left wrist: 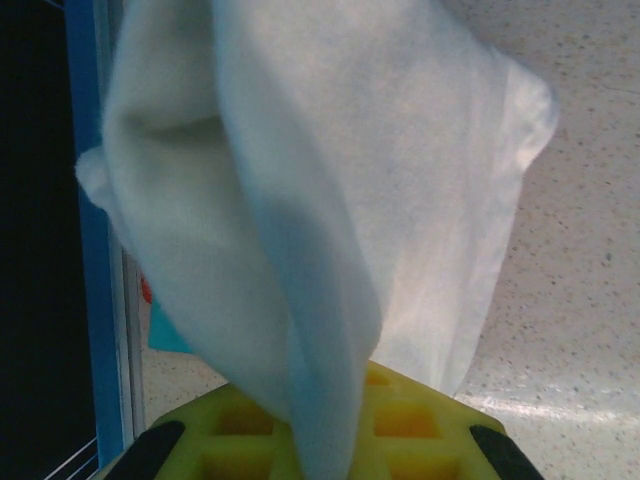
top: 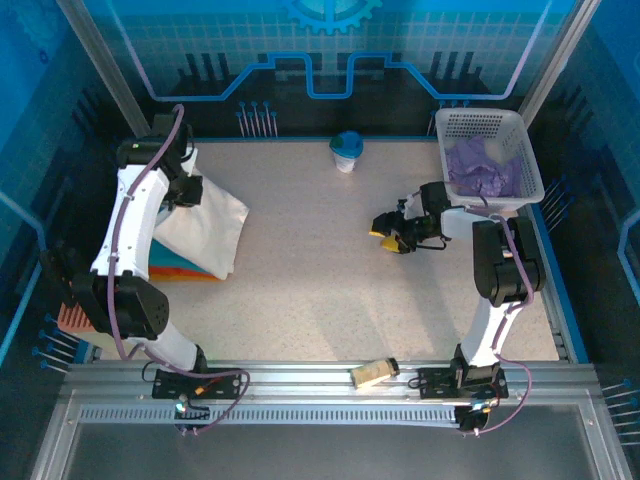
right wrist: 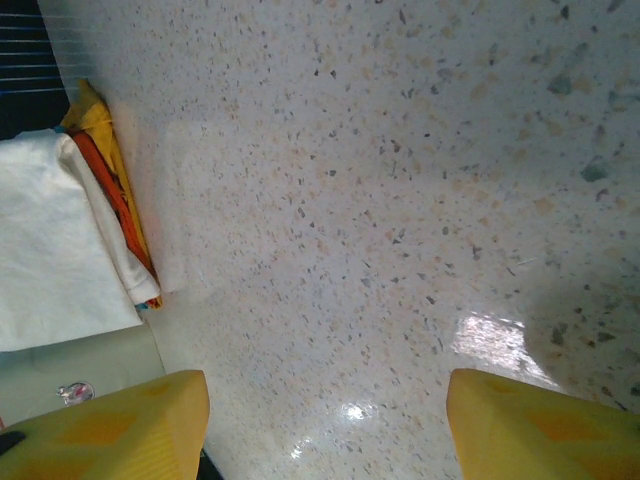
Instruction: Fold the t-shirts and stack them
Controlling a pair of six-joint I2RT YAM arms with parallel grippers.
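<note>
I will next bring the shirt's upper edge down over the orange and teal stack (top: 185, 270) (left wrist: 168, 330) with my left gripper and let go of it there, because the stack is below the gripper.
A folded white t-shirt (top: 208, 225) hangs and drapes at the left of the table, over an orange and teal stack (top: 185, 270). My left gripper (top: 186, 186) is shut on the shirt's upper edge. In the left wrist view the white cloth (left wrist: 300, 200) runs down between the closed yellow jaws of that gripper (left wrist: 325, 440). My right gripper (top: 390, 232) hovers open over bare table at centre right, nothing between its fingers (right wrist: 110, 425). The right wrist view catches the white shirt (right wrist: 50, 240) on the orange one (right wrist: 105, 190). A pale purple t-shirt (top: 480, 170) lies crumpled in the basket.
The white lattice basket (top: 520, 130) stands at the back right. A small blue-and-white cup (top: 347, 152) sits at the back centre. A salmon-pink ribbed tray (top: 70, 318) lies off the left edge, and a small tan bottle with a dark cap (top: 373, 373) rests on the front rail.
</note>
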